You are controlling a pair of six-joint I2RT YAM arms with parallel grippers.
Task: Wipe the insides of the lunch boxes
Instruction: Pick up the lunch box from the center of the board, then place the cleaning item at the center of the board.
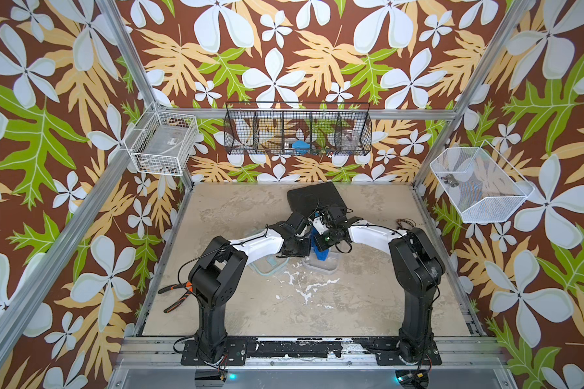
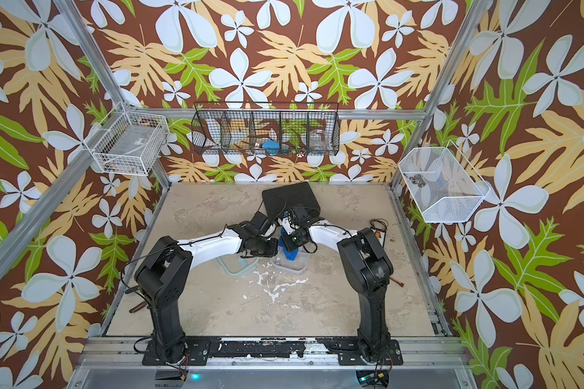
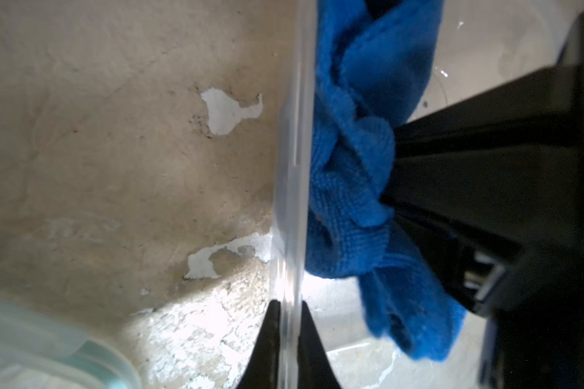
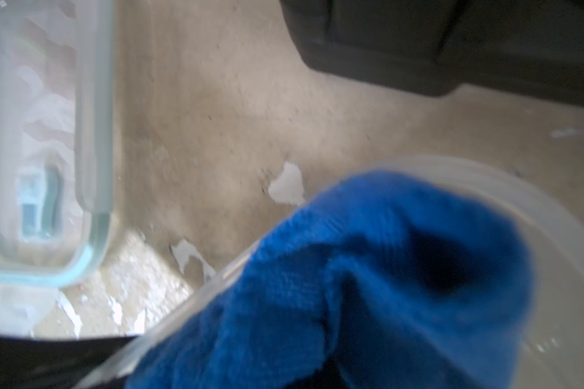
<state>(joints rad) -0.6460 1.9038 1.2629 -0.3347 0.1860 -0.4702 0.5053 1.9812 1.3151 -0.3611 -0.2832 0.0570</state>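
Observation:
The tabletop across the tub (image 1: 321,265) from my right gripper, toward the wired device, is bare, so this gripper should next raise the cloth, carry it over and lower to release.
The clear lunch box tub (image 1: 321,265) sits mid-table in both top views, between the two wrists. My left gripper (image 3: 290,304) is shut on the tub's clear side wall (image 3: 294,168), one black finger on each face. A blue cloth (image 3: 354,168) hangs inside the tub, bunched against that wall. My right gripper (image 3: 390,198) is shut on the cloth, and in the right wrist view the cloth (image 4: 368,286) hides its jaws. The clear lid with the teal rim (image 1: 267,266) lies flat on the table just left of the tub, partly under my left wrist.
A black hard case (image 1: 317,198) lies right behind both wrists. Orange-handled pliers (image 1: 179,296) rest by the left arm's base, and a small wired device (image 1: 407,224) by the right arm. Wire baskets (image 1: 162,148) (image 1: 297,134) (image 1: 479,185) hang on the walls. Paint has flaked white (image 1: 300,286).

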